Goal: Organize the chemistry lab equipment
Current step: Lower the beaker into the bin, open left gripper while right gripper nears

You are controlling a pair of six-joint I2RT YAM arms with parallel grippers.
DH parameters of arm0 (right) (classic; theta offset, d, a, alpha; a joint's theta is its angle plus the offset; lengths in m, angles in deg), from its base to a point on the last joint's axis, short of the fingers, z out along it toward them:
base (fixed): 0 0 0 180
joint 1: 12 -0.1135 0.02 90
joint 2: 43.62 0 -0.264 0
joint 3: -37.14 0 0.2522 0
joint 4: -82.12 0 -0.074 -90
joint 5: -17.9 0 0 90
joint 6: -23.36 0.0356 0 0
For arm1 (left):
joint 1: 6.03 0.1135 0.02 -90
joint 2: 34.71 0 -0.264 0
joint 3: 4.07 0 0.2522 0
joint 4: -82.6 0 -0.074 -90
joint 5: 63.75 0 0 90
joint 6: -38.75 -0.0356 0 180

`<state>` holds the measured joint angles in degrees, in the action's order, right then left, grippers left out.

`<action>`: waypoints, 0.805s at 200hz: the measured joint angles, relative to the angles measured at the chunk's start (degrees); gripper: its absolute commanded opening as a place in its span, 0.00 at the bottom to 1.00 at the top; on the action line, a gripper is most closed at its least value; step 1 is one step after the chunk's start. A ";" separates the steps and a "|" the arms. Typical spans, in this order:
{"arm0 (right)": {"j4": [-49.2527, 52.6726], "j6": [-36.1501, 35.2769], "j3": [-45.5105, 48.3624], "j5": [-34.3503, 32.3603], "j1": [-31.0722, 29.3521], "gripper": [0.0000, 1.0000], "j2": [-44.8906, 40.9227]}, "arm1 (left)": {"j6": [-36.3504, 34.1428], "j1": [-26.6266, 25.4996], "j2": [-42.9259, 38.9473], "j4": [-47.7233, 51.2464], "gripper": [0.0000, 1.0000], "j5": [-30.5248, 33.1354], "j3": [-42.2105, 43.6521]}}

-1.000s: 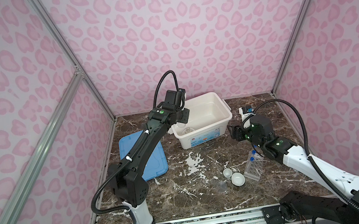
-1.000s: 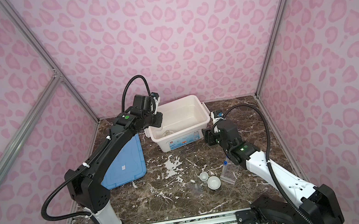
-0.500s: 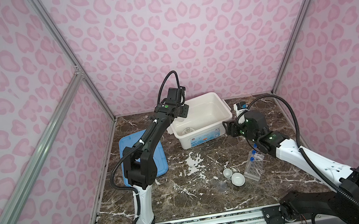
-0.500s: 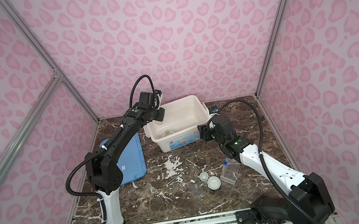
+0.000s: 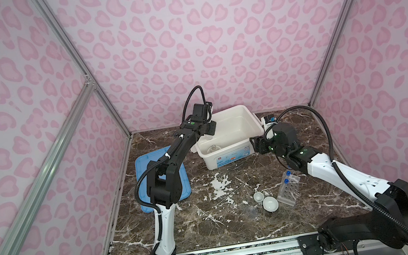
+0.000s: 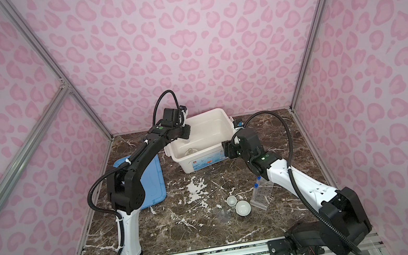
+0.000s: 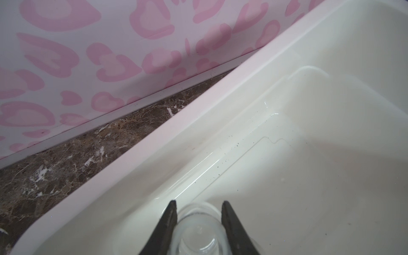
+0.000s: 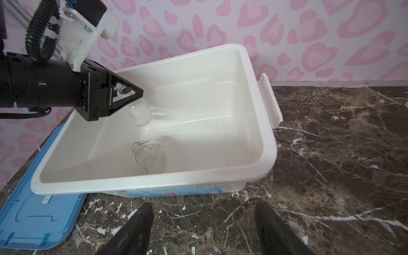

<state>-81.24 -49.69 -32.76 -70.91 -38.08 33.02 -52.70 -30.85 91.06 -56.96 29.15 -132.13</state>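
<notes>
The hanging flask goes down inside the box's sides in my left gripper next, since bare box bottom beyond the lying flask [image 5: 212,140] [image 7: 204,196] sits below. My left gripper then releases the flask's neck.
My left gripper [image 8: 127,95] is shut on the neck of a small clear glass flask [image 8: 142,111], which hangs tilted over the left part of the white storage box [image 8: 154,183]. In the left wrist view the flask [image 7: 198,234] sits between the two fingers. A second flask [image 8: 150,154] lies on its side on the box floor. My right gripper [image 8: 203,212] is open and empty, low over the marble just in front of the box. The clear tube rack [image 5: 289,189], holding blue-capped test tubes [image 5: 288,173], and two white dishes [image 5: 270,203] stand at the front right.
The flat blue lid [image 5: 145,164] lies left of the box, partly under the left arm. A faint clear glass piece [image 6: 222,213] lies left of the dishes. Pink patterned walls close in the back and both sides.
The left arm has lowered its gripper, still over the box's left side with the flask. The right gripper has moved left, nearer the box's front right corner.
</notes>
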 measured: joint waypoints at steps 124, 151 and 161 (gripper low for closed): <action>0.00 0.00 -0.68 0.33 0.00 0.74 0.55 | 4.04 0.44 0.66 -7.15 0.23 -0.11 6.82; 0.00 0.00 -0.68 0.33 -0.02 0.74 0.72 | 4.09 0.44 1.79 -7.13 0.23 -0.57 6.75; 0.00 0.00 -0.68 0.35 -0.02 0.74 0.85 | 4.48 0.46 2.51 -6.95 0.23 -0.96 6.19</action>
<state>-81.24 -49.69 -33.44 -70.56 -38.11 33.87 -48.22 -30.39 93.57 -63.91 28.19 -125.94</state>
